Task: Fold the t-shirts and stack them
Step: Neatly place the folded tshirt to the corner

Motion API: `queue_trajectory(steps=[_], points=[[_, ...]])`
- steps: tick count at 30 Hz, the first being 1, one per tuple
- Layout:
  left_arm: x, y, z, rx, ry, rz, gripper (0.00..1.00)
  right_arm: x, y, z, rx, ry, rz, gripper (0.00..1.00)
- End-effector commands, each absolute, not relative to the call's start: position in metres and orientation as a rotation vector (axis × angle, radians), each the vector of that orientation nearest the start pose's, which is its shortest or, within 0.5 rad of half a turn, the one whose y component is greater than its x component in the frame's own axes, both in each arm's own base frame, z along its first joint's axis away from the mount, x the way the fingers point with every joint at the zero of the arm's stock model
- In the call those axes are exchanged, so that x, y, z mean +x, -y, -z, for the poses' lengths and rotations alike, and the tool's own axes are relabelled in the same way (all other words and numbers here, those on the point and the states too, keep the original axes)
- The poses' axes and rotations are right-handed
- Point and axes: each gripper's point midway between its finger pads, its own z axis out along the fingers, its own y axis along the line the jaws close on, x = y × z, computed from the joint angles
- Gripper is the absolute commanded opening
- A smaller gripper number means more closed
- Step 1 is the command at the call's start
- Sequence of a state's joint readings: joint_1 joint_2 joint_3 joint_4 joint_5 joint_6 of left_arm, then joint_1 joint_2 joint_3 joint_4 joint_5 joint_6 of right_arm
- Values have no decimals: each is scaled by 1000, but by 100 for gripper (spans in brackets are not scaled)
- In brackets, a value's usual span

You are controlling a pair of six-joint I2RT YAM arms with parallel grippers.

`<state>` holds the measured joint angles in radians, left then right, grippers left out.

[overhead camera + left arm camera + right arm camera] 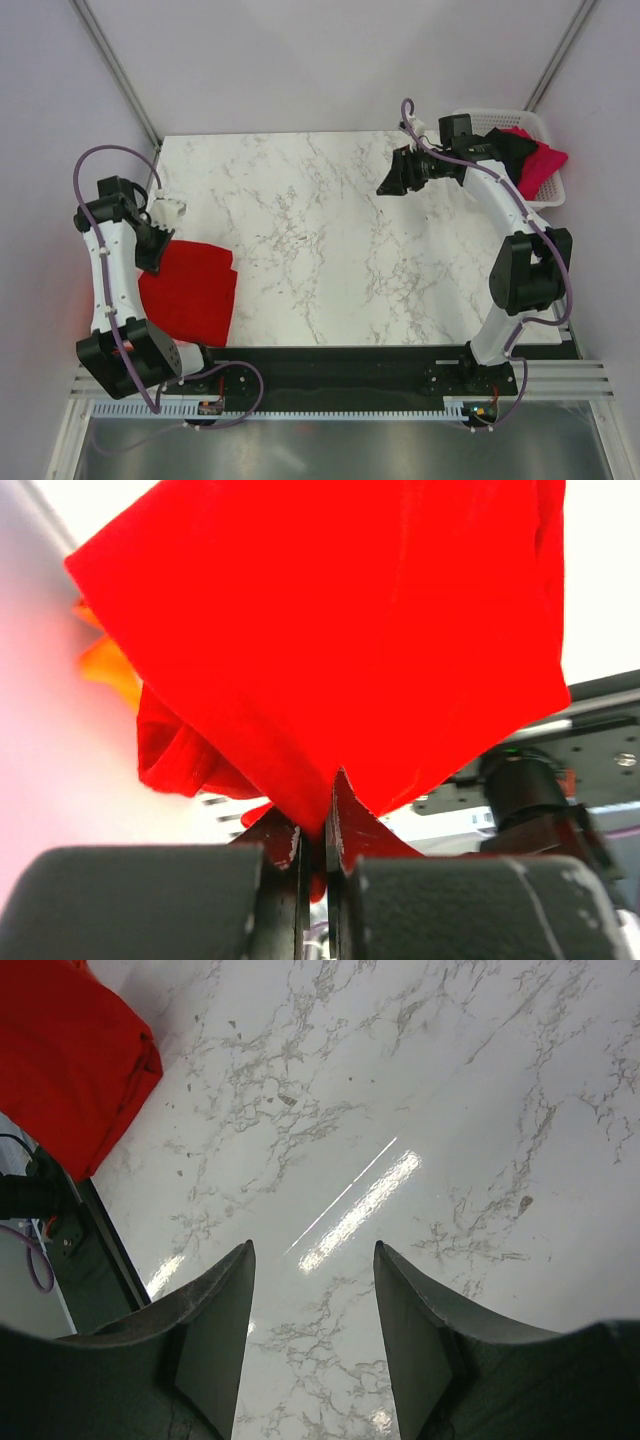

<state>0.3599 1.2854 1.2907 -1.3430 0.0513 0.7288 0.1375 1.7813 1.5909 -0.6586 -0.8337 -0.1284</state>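
The left gripper lowers toward the orange cloth (112, 668), to the left in the top view, and releases next, since the red t-shirt still leaves it uncovered alongside.
A bright red t-shirt (190, 290) lies folded at the table's near left corner. My left gripper (155, 255) is shut on its left edge; in the left wrist view the red cloth (330, 630) is pinched between the shut fingers (316, 835), and a bit of orange cloth (108, 665) shows behind it. My right gripper (393, 178) is open and empty above the bare table at the far right; its view shows the red t-shirt (65, 1055) far off. A magenta t-shirt (540, 160) and a black t-shirt (512, 150) lie in the basket.
A white lattice basket (490, 118) stands at the far right corner, behind the right arm. The marble table top (320, 230) runs between the arms. A black base rail (340, 365) lines the near edge.
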Motion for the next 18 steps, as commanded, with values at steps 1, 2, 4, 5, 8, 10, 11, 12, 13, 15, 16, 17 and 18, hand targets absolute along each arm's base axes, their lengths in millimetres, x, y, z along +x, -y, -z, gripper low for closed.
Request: queue_trajectory(steps=[1,2,4,5,8,10,11,12,13,15,16,17,18], points=[[159,-99,-198,677,-2959,-107,2,409,-191,-222,-732,-2105,-1005,59],[159,-104,-200,679,-2968,-140,2,408,-191,-222,-733,-2105,-1011,59],[158,-110,-200,689,-2977,-153,2,409,-193,-220,-742,-2103,-1017,59],[158,-113,-201,703,-2978,-167,2,409,-194,-220,-742,-2103,-1018,59],[154,-124,-202,673,-2993,-174,2,409,-195,-220,-757,-2096,-1018,59],[152,-133,-198,622,-3021,-154,2,410,-195,-217,-757,-2100,-1023,59],[152,-137,-196,600,-3033,-156,2,409,-196,-216,-757,-2103,-1030,59],[158,-145,-192,574,-3036,-163,2,409,-197,-216,-760,-2100,-1036,59],[158,-154,-190,531,-3042,-180,2,410,-197,-215,-758,-2103,-1040,59],[167,-169,-183,503,-3044,-239,2,410,-198,-214,-762,-2102,-1044,59],[172,-175,-178,495,-3055,-239,2,410,-199,-213,-764,-2101,-1046,59],[177,-182,-177,472,-3052,-275,2,410,-200,-213,-768,-2098,-1046,59],[182,-186,-175,465,-3049,-288,2,410,-201,-212,-768,-2099,-1047,59]])
